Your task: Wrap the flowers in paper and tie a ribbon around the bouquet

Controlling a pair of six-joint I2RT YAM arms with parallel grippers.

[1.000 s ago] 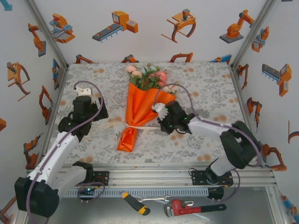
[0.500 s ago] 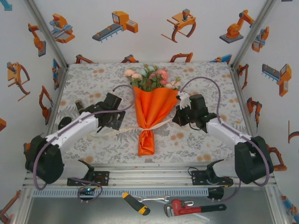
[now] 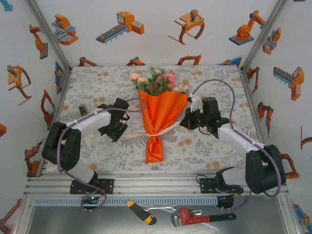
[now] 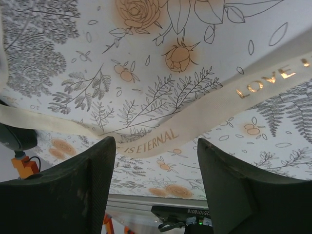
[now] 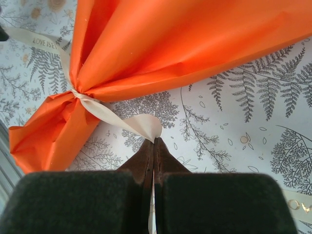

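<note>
I need to move my right gripper up and across over the orange paper (image 3: 170, 118) (image 5: 160, 83) and let go of the ribbon end there, because the ribbon already goes around the neck.
The bouquet lies mid-table: pink and white flowers (image 3: 158, 80) at the far end, orange paper (image 3: 162, 113) tapering toward me into a cone. The cream ribbon (image 3: 155, 132) circles its pinched neck. My right gripper (image 3: 187, 119) sits right of the cone, shut on a ribbon end (image 5: 139, 123) that loops from its tips (image 5: 154, 142) to the neck of the paper (image 5: 185, 44). My left gripper (image 3: 117, 127) hovers left of the cone, jaws open (image 4: 156, 146). The other ribbon end (image 4: 204, 109), printed with gold letters, lies flat on the cloth just past its fingertips (image 4: 97, 165).
A small dark object (image 3: 82, 108) lies near the table's left edge. A utility knife (image 3: 141, 212) and a red pipe wrench (image 3: 200, 216) rest on the shelf below the front rail (image 3: 156, 183). Walls close in left, right and behind.
The bouquet has shifted right and straightened. My left arm came down to the ribbon end beside the cone. My right gripper moved right, still shut on the ribbon.
</note>
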